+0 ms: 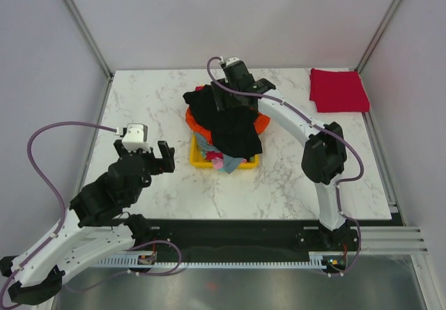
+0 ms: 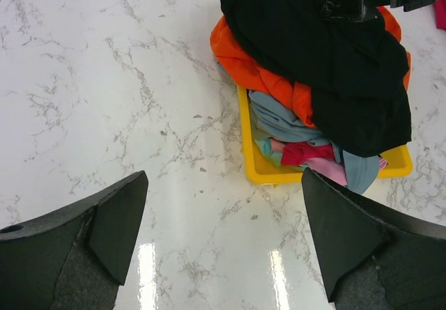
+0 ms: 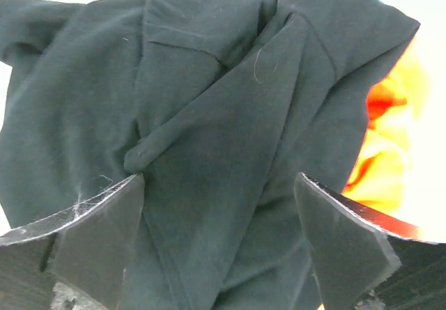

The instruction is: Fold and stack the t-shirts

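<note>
My left gripper moves outward and down onto that overhanging orange edge [image 1: 191, 121] next, since orange cloth bulges from under the black t-shirt [image 1: 235, 132] past the basket's rim.
A heap of t-shirts fills the yellow basket [image 1: 198, 158] at mid-table. A large black t-shirt [image 1: 235, 132] lies on top. Under it show an orange one [image 2: 258, 66], a light blue one [image 2: 279, 118], a pink one [image 2: 329, 172] and a bit of crimson cloth [image 2: 303, 151]. A folded red t-shirt [image 1: 339, 90] lies flat at the back right. My right gripper [image 3: 219, 177] hovers open just over the black t-shirt [image 3: 209, 101], its fingers on either side of a fold. My left gripper [image 2: 223, 174] stands open over bare marble, left of the basket [image 2: 261, 171].
The white marble table [image 1: 146, 101] ends at grey walls on the left, back and right. The right arm [image 1: 324, 153] arches from the near right edge over to the basket. A purple cable loops off the left arm [image 1: 104, 198].
</note>
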Motion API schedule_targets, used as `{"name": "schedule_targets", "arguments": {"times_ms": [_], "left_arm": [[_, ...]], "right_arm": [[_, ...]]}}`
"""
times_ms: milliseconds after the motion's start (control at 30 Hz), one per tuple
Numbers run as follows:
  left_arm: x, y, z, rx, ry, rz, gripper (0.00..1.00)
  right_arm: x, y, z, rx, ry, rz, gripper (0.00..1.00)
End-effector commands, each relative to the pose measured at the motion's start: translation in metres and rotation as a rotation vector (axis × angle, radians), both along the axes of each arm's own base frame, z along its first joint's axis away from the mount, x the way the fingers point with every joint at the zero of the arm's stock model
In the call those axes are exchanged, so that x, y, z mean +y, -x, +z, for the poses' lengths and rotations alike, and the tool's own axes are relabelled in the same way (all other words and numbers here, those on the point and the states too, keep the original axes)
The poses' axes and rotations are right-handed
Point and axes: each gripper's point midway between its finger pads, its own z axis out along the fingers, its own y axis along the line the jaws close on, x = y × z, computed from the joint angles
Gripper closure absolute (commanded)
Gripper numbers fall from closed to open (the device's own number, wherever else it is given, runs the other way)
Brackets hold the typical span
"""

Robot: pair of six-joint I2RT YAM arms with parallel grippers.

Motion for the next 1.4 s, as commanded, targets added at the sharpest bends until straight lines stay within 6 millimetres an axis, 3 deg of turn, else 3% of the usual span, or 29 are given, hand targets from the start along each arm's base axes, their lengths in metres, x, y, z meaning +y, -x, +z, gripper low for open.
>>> {"name": "schedule_targets", "arguments": {"times_ms": [0,33,67,133,167,233,267,300,333,400,433,467,500,600,633,667,767,833,933,1000,1033,1100,1200,1233,1300,1333,1367], "left_arm": [[0.003,-0.007,0.004,-0.025,-0.046,0.025,0.02],[0.003,-0.007,0.004,-0.025,-0.047,0.025,0.02],[0.002,-0.007,0.004,-0.026,-0.046,0.022,0.02],[0.002,-0.007,0.004,-0.026,-0.045,0.019,0.02],[0.002,-0.007,0.003,-0.026,-0.048,0.02,0.02],[0.002,-0.008,0.002,-0.024,-0.053,0.017,0.02],[0.002,-0.008,0.002,-0.022,-0.056,0.019,0.02],[0.002,-0.008,0.001,-0.021,-0.058,0.018,0.02],[0.002,-0.008,0.001,-0.02,-0.061,0.018,0.02],[0.002,-0.009,0.001,-0.018,-0.065,0.023,0.02],[0.001,-0.009,0.0,-0.016,-0.067,0.02,0.03],[0.002,-0.01,-0.001,-0.013,-0.071,0.023,0.03],[0.001,-0.01,-0.002,-0.01,-0.075,0.021,0.03],[0.0,-0.011,-0.004,-0.005,-0.082,0.022,0.03],[0.0,-0.011,-0.003,-0.004,-0.081,0.019,0.03],[0.0,-0.011,-0.004,-0.002,-0.084,0.021,0.03],[0.0,-0.011,-0.004,-0.003,-0.083,0.019,0.04],[0.0,-0.011,-0.004,-0.003,-0.079,0.018,0.04],[0.0,-0.011,-0.004,-0.003,-0.075,0.021,0.04],[-0.001,-0.012,-0.005,0.004,-0.066,0.03,0.02],[-0.002,-0.013,-0.005,0.008,-0.057,0.031,0.01],[-0.006,-0.015,-0.004,0.021,-0.023,0.025,0.0],[-0.015,-0.023,-0.003,0.046,0.009,0.045,0.0],[-0.02,-0.03,-0.008,0.07,-0.008,0.053,0.0],[-0.033,-0.045,0.004,0.08,0.018,0.032,0.0],[-0.047,-0.064,0.003,0.125,0.049,-0.028,0.0],[-0.036,-0.082,0.003,0.128,0.05,0.037,0.0]], "right_arm": [[0.01,0.0,-0.003,0.004,0.022,0.007,0.06],[0.012,0.0,-0.009,0.014,0.025,0.009,0.09],[0.013,0.0,-0.011,0.017,0.024,0.006,0.25],[0.015,0.001,-0.012,0.018,0.018,0.006,0.4],[0.017,0.001,-0.011,0.016,0.011,0.008,0.54],[0.019,-0.001,-0.001,0.0,-0.003,0.011,0.69],[0.019,-0.002,0.004,-0.01,-0.011,0.011,0.82],[0.019,-0.004,0.012,-0.029,-0.013,0.003,0.86],[0.018,-0.007,0.035,-0.072,-0.036,-0.004,0.88],[0.015,-0.009,0.064,-0.122,-0.045,-0.013,0.9],[0.011,-0.015,0.11,-0.212,-0.072,-0.026,0.91],[0.007,-0.013,0.129,-0.237,-0.071,-0.029,0.91],[0.004,-0.012,0.181,-0.331,-0.131,-0.032,0.9],[-0.018,0.006,0.276,-0.524,-0.223,-0.053,0.89],[-0.036,0.025,0.319,-0.611,-0.266,-0.067,0.89],[-0.056,0.031,0.35,-0.707,-0.279,-0.123,0.89],[-0.121,0.071,0.413,-0.875,-0.293,-0.275,0.89],[-0.154,0.098,0.433,-0.929,-0.289,-0.335,0.9],[-0.185,0.13,0.454,-0.988,-0.311,-0.373,0.95],[-0.187,0.153,0.475,-1.042,-0.375,-0.297,0.97],[-0.195,0.175,0.485,-1.076,-0.417,-0.262,0.97],[-0.192,0.218,0.513,-1.177,-0.537,-0.098,1.0],[-0.188,0.266,0.539,-1.247,-0.667,0.074,1.0],[-0.181,0.275,0.539,-1.227,-0.694,0.134,1.0],[-0.181,0.286,0.546,-1.231,-0.701,0.173,1.0],[-0.177,0.286,0.545,-1.219,-0.672,0.203,1.0],[-0.171,0.287,0.539,-1.207,-0.648,0.239,1.0]]}}
